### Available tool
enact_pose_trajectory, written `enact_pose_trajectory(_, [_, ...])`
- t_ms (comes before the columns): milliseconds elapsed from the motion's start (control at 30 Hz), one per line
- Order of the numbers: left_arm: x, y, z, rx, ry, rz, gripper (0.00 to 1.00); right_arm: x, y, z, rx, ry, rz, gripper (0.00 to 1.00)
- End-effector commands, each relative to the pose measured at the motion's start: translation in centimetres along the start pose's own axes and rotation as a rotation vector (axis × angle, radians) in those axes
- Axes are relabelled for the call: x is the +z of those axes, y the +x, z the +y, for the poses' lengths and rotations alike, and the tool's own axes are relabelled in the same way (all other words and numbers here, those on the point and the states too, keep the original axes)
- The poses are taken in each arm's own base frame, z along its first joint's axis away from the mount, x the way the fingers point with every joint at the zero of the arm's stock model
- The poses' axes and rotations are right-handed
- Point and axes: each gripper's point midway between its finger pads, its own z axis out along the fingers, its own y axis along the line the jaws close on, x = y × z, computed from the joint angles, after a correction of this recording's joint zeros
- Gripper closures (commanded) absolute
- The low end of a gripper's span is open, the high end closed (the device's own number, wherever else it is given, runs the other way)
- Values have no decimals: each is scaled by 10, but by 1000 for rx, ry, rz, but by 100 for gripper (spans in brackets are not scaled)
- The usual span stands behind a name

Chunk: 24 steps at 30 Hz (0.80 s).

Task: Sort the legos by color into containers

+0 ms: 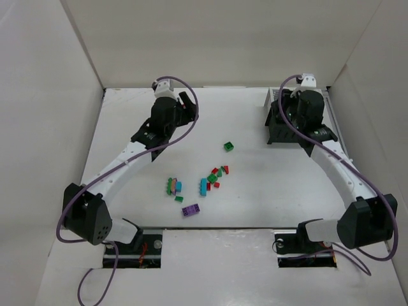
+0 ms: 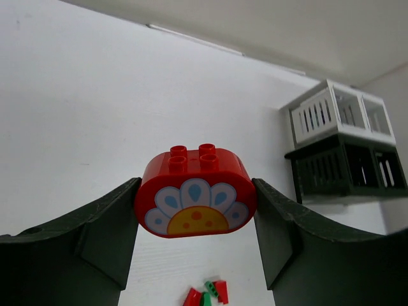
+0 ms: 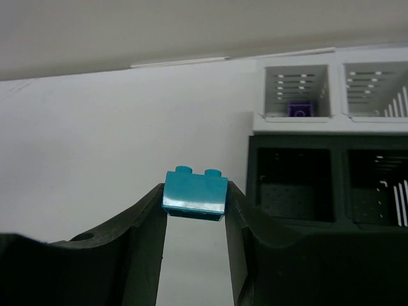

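Observation:
Next, my right gripper goes down and toward the right in its wrist view, over the nearest empty black bin, since the teal brick [image 3: 194, 191] hangs beside it.
My left gripper [image 2: 196, 207] is shut on a red rounded brick [image 2: 196, 191] with a flower print and holds it above the table, at the back left in the top view [image 1: 187, 105]. My right gripper [image 3: 194, 201] is shut on a teal brick [image 3: 194, 191], just left of the containers. The joined bins stand at the back right: white ones [image 3: 328, 89] behind, black ones [image 3: 299, 178] in front. One white bin holds a purple brick [image 3: 298, 109]. In the top view my right gripper [image 1: 284, 109] covers much of the containers [image 1: 271, 97].
Loose legos lie mid-table: a green one [image 1: 228, 146], a red and green cluster [image 1: 215, 176], a teal one [image 1: 203, 186], a mixed group [image 1: 173, 185] and a purple one [image 1: 189, 210]. White walls enclose the table on three sides. The bins also show in the left wrist view [image 2: 344, 146].

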Motion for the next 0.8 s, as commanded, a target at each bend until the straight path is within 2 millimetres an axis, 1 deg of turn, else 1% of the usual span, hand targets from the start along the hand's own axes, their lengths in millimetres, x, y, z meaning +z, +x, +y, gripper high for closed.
enact_pose_trajectory(0, [-10, 3, -25, 106, 161, 39, 78, 4, -13, -29, 27, 113, -1, 100])
enact_pose_trajectory(33, [-10, 2, -28, 127, 181, 36, 78, 6, -16, -35, 33, 115, -2, 100])
enact_pose_trajectory(100, [-8, 6, -28, 129, 187, 50, 78, 11, -7, -47, 47, 144, 27, 100])
enact_pose_trajectory(133, [-9, 7, -29, 143, 196, 54, 78, 10, -13, -55, 52, 161, 13, 100])
enact_pose_trajectory(167, [-8, 12, -26, 145, 191, 63, 78, 12, -8, -56, 52, 165, 31, 100])
enact_pose_trajectory(200, [-6, 15, -25, 146, 186, 71, 78, 11, -9, -63, 57, 181, 27, 100])
enact_pose_trajectory(233, [-6, 20, -23, 157, 191, 85, 78, 14, -5, -64, 57, 184, 38, 100])
enact_pose_trajectory(267, [-6, 20, -23, 157, 191, 85, 78, 13, -6, -70, 59, 201, 33, 100])
enact_pose_trajectory(300, [-3, 25, -20, 159, 186, 93, 78, 15, -3, -71, 59, 203, 42, 100])
enact_pose_trajectory(333, [-3, 25, -23, 157, 198, 89, 78, 15, -1, -72, 50, 205, 52, 100])
enact_pose_trajectory(400, [-1, 30, -22, 159, 200, 105, 78, 18, -1, -74, 50, 215, 53, 100])
enact_pose_trajectory(433, [5, 34, -21, 162, 193, 116, 78, 23, 4, -75, 50, 218, 68, 100])
enact_pose_trajectory(467, [7, 30, -25, 160, 198, 109, 78, 24, 4, -75, 50, 218, 68, 100])
enact_pose_trajectory(500, [9, 29, -26, 160, 198, 109, 78, 27, 3, -80, 52, 228, 71, 100])
enact_pose_trajectory(533, [14, 32, -26, 161, 194, 115, 78, 32, 11, -82, 53, 232, 90, 100])
enact_pose_trajectory(567, [15, 33, -25, 163, 190, 123, 78, 34, 10, -82, 53, 232, 89, 100])
enact_pose_trajectory(600, [14, 26, -32, 160, 207, 112, 78, 36, 16, -84, 53, 237, 109, 100])
enact_pose_trajectory(633, [18, 29, -33, 170, 212, 121, 78, 39, 15, -84, 53, 237, 109, 100])
enact_pose_trajectory(667, [21, 30, -33, 171, 210, 125, 78, 44, 18, -87, 52, 248, 118, 97])
enact_pose_trajectory(700, [20, 29, -35, 171, 219, 130, 78, 45, 25, -90, 52, 263, 136, 97])
enact_pose_trajectory(767, [22, 28, -37, 170, 220, 129, 78, 51, 29, -94, 62, 285, 150, 93])
